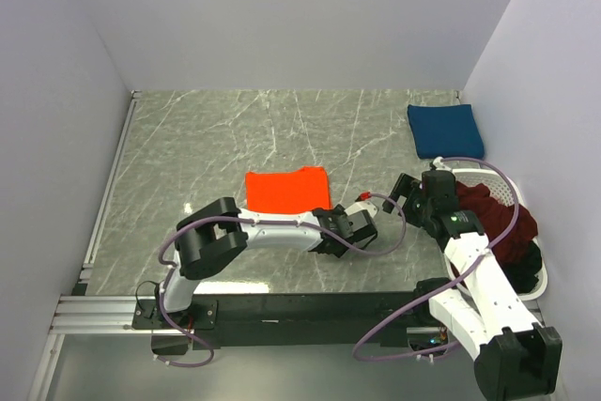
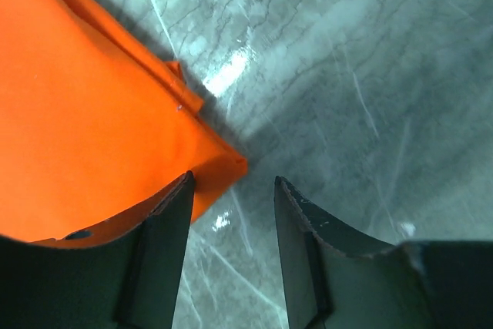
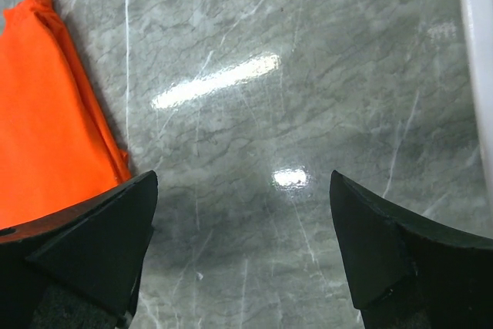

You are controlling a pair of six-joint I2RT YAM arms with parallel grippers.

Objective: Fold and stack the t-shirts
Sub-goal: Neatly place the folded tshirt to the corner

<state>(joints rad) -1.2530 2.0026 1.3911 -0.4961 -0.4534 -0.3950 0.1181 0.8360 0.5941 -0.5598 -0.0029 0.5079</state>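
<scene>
My right gripper swings left in the top view and tilts onto the orange shirt's basket-side edge (image 1: pixel 328 198) (image 3: pixel 114 159) next, since only bare table lies between its fingers.
A bright orange t-shirt (image 1: pixel 287 190), folded into a flat rectangle, lies mid-table. My left gripper (image 1: pixel 329 223) is open and empty at its near right corner. In the left wrist view that corner (image 2: pixel 115 113) reaches just between my fingertips (image 2: pixel 233 181). My right gripper (image 1: pixel 402 196) is open and empty above bare table to the right of the orange shirt (image 3: pixel 46 129), fingers wide apart (image 3: pixel 243 176). A folded navy blue t-shirt (image 1: pixel 445 130) lies at the far right. A dark maroon shirt (image 1: pixel 493 218) and a black one (image 1: pixel 537 258) lie crumpled in the basket.
The white oval basket (image 1: pixel 512 196) stands at the right edge beside my right arm; its rim shows in the right wrist view (image 3: pixel 476 52). White walls enclose the grey marble table (image 1: pixel 207 147) on the left, back and right.
</scene>
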